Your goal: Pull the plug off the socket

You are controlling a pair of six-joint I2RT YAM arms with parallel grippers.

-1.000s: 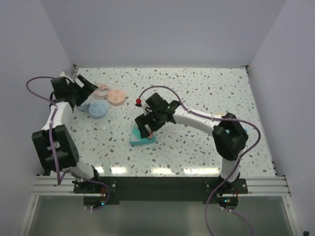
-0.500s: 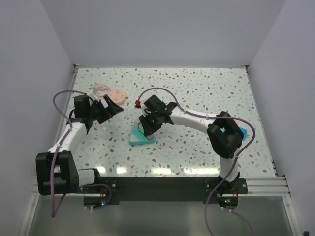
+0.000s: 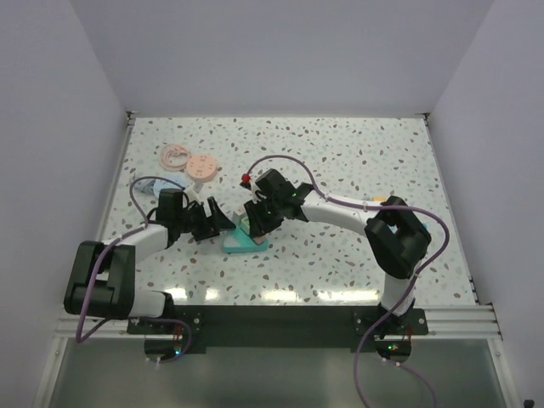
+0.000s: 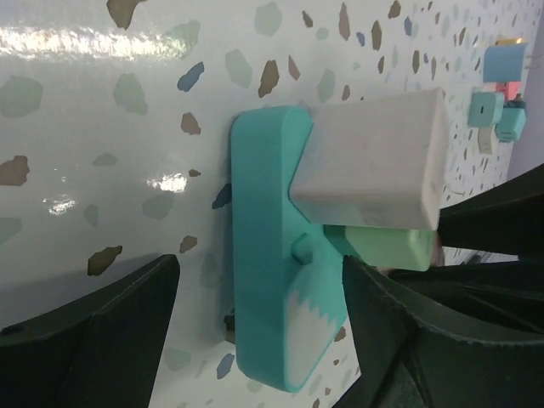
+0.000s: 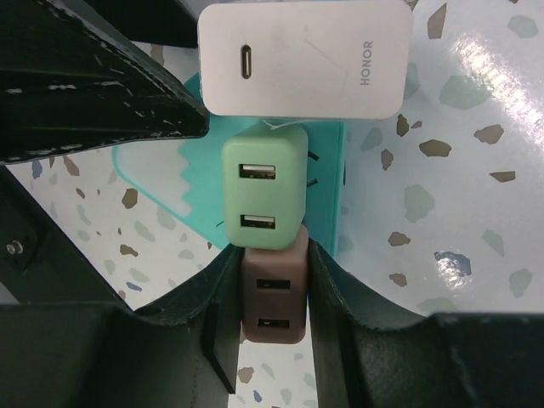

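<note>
Small coloured blocks are to the right of my right gripper in the top view, so I will pull the brown plug (image 5: 274, 293) up and across to release it there.
A teal socket base (image 3: 244, 243) lies flat on the speckled table with three plugs standing in it in a row: a white charger (image 5: 304, 61), a green USB plug (image 5: 262, 189) and a brown USB plug (image 5: 274, 293). My right gripper (image 5: 272, 280) is shut on the brown plug, a finger pressed on each side. In the top view it (image 3: 256, 218) comes onto the socket from the right. My left gripper (image 4: 259, 327) is open and straddles the base's near end (image 4: 272, 289). A gap shows at one finger (image 4: 102, 331); the other finger (image 4: 408, 331) is close against it.
Two pink discs (image 3: 202, 167) (image 3: 174, 157) lie at the back left. A small red piece (image 3: 246, 178) sits on my right arm. Small coloured blocks (image 4: 501, 64) lie far off near the right wall. Walls close in the table on three sides.
My left arm has swung from the discs at the back left to the socket, and its jaws have narrowed. My right gripper has shut on the brown plug.
</note>
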